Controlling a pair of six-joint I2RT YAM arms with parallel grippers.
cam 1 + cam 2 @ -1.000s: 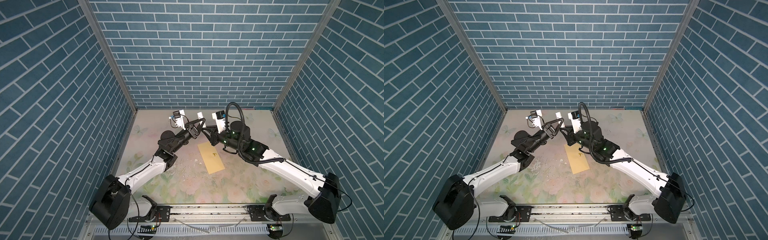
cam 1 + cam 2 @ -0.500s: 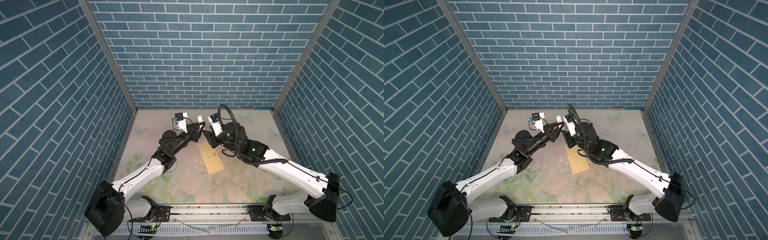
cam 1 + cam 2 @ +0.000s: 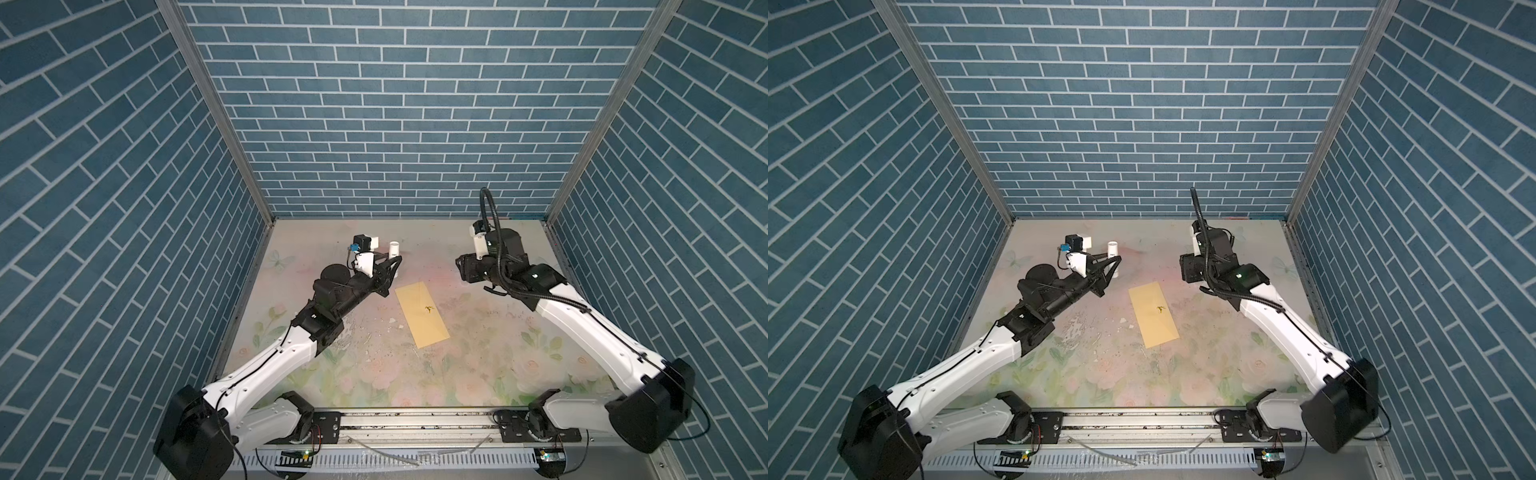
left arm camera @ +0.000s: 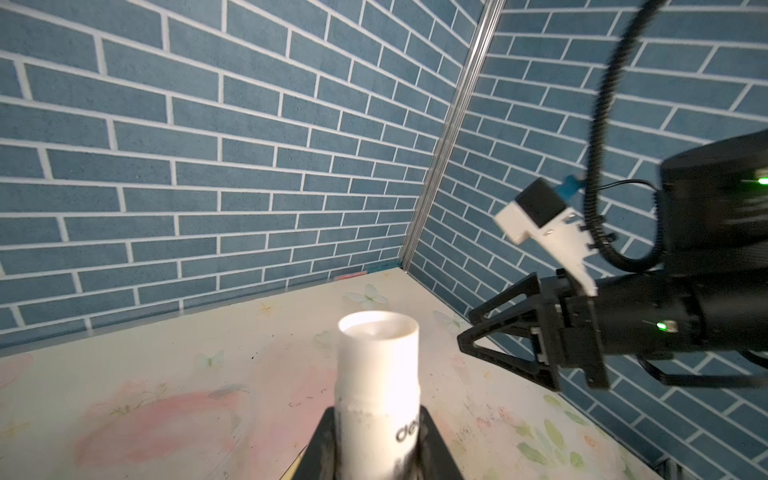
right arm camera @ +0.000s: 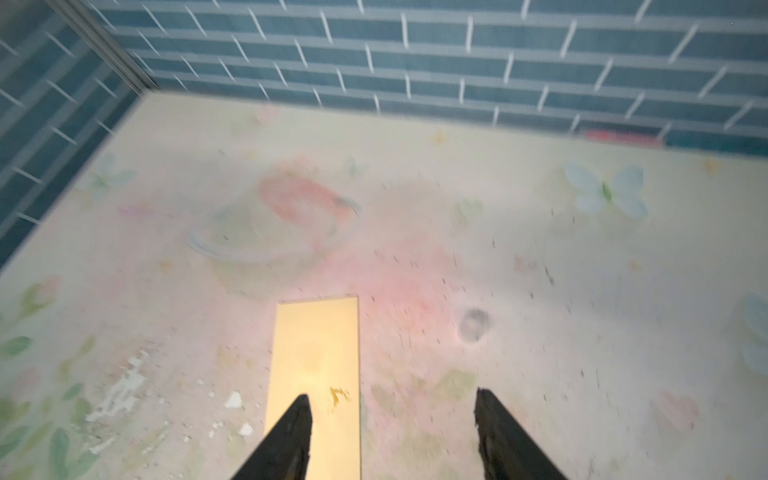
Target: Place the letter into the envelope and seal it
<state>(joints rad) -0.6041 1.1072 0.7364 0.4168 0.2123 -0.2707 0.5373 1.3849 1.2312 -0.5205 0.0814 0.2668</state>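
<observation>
My open right gripper tilts downward and lowers around the small clear cap next, since that cap stands on the mat below the gripper's fingers.
The yellow-tan envelope (image 3: pixel 422 313) (image 3: pixel 1153 313) lies flat on the floral mat in both top views, a small dark squiggle on its face. It also shows in the right wrist view, envelope (image 5: pixel 316 357). The letter is not in view. My left gripper (image 3: pixel 395 265) (image 3: pixel 1115 264) (image 4: pixel 376 415) is held above the mat at the back left, shut on a white glue stick (image 3: pixel 393 250) (image 3: pixel 1112 250) (image 4: pixel 378 365) standing upright. My right gripper (image 3: pixel 460 270) (image 3: pixel 1185 268) (image 5: pixel 394 395) (image 4: pixel 467 330) hovers open and empty to the right of the envelope's far end.
Small white scraps (image 3: pixel 390 321) and dark specks lie on the mat left of the envelope. Blue brick walls close in the left, back and right. A rail (image 3: pixel 415 419) with both arm bases runs along the front edge.
My right gripper has pulled away from the bottom of the glue stick, swung to the right and opened. My left gripper still holds the glue stick and has shifted slightly left.
</observation>
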